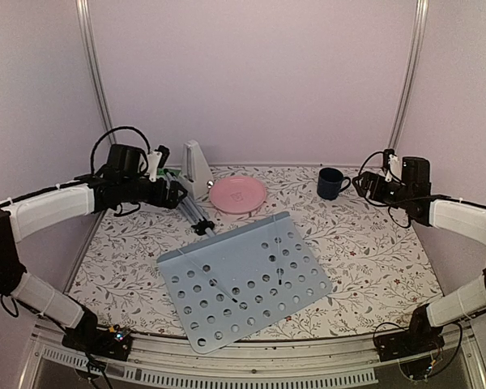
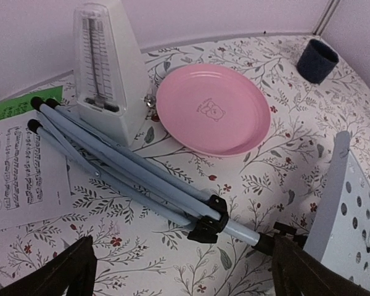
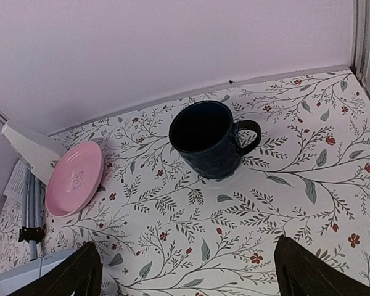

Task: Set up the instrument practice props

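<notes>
I will move my left gripper along the tripod toward the stand, turning it and lowering it onto its back edge (image 1: pixel 226 236) (image 2: pixel 314 242) beside the joint. That thin rim fits between my open fingers.
The pale blue-grey perforated music stand (image 1: pixel 243 279) lies flat on the table, its folded silver tripod (image 1: pixel 196 215) pointing to the back left. In the left wrist view the tripod legs (image 2: pixel 129 166) lie beside the white pyramid metronome (image 2: pixel 105 74), which stands upright at the back (image 1: pixel 197 168). The white music sheet (image 2: pixel 21 169) and the green music sheet (image 2: pixel 18 105) lie flat at the left. My left gripper (image 1: pixel 172 193) hovers open and empty above the tripod (image 2: pixel 182 277). My right gripper (image 1: pixel 374 186) is open and empty near the dark blue mug (image 3: pixel 188 271).
A pink plate (image 1: pixel 237 194) sits right of the metronome, close to the tripod (image 2: pixel 213 114). A dark blue mug (image 1: pixel 332 183) stands at the back right (image 3: pixel 209 139). Pale walls close in the back and sides.
</notes>
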`<state>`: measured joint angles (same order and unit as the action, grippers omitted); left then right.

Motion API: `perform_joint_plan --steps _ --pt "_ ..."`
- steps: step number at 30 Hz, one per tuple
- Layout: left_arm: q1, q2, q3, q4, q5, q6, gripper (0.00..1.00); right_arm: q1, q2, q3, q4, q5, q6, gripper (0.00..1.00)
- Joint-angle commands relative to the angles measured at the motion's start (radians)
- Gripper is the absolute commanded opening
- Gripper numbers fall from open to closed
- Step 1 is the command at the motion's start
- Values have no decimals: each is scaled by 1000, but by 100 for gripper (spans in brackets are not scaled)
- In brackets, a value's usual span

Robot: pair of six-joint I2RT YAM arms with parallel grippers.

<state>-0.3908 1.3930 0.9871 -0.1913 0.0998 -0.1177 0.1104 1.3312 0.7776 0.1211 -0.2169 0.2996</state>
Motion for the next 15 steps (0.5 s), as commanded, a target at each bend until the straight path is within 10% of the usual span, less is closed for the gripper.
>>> perform_joint_plan --steps 1,15 --pt "-84 89 84 -32 36 45 99 13 21 27 65 73 16 99" --pt "-339 384 328 -233 -49 112 96 21 -32 -44 101 11 -23 99"
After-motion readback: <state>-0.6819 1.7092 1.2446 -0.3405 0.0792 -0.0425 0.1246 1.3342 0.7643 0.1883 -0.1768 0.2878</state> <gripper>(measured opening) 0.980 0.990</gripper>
